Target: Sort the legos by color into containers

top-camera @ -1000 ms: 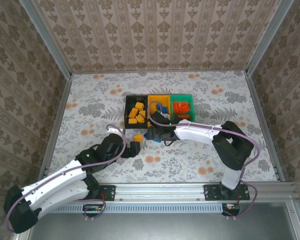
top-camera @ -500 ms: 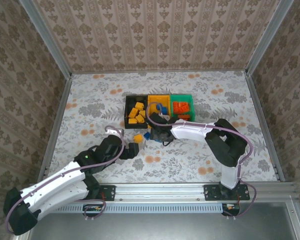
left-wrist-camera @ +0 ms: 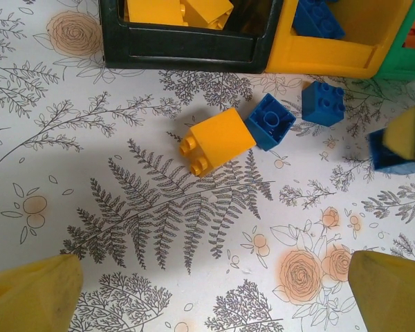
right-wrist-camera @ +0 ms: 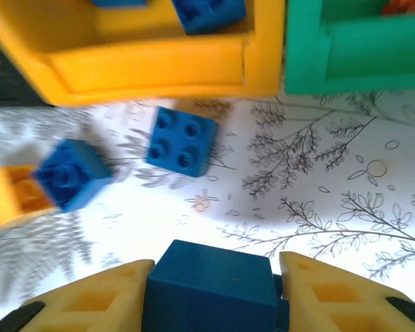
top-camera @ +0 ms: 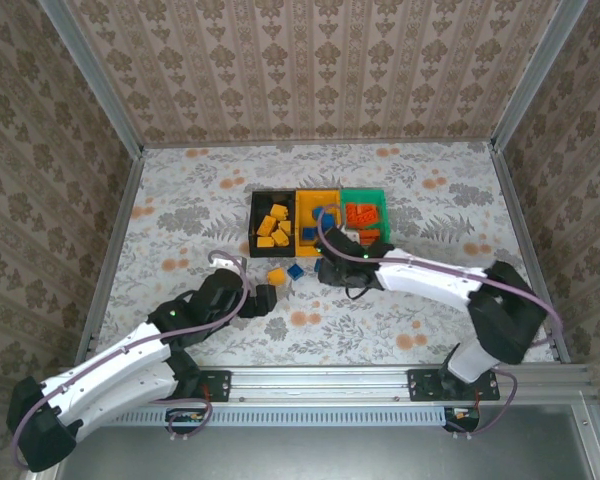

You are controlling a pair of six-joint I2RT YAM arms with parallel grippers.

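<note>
The yellow-orange bin (top-camera: 318,215) (right-wrist-camera: 152,62) has blue legos in it, so my right gripper will next carry the blue brick up and outward over that bin and let it go.
The three joined containers stand mid-table: black bin (top-camera: 270,222) with yellow legos, yellow-orange bin (top-camera: 318,215) with blue ones, green bin (top-camera: 365,212) with red-orange ones. In front of them lie a loose yellow brick (left-wrist-camera: 216,140) and two blue bricks (left-wrist-camera: 270,121) (left-wrist-camera: 323,103). My right gripper (right-wrist-camera: 214,270) is shut on another blue brick (right-wrist-camera: 211,287), just in front of the yellow-orange bin (right-wrist-camera: 152,62). My left gripper (left-wrist-camera: 214,304) is open and holds nothing, a little short of the yellow brick (top-camera: 276,275).
The green bin's wall (right-wrist-camera: 353,55) is to the right of the right gripper. My right gripper (top-camera: 330,270) and left gripper (top-camera: 270,298) work close together. Metal rails and patterned walls enclose the flowered table (top-camera: 430,200).
My right gripper has drawn back to the right from the loose bricks, holding a blue brick, and its elbow has swung right. The left arm has barely moved.
</note>
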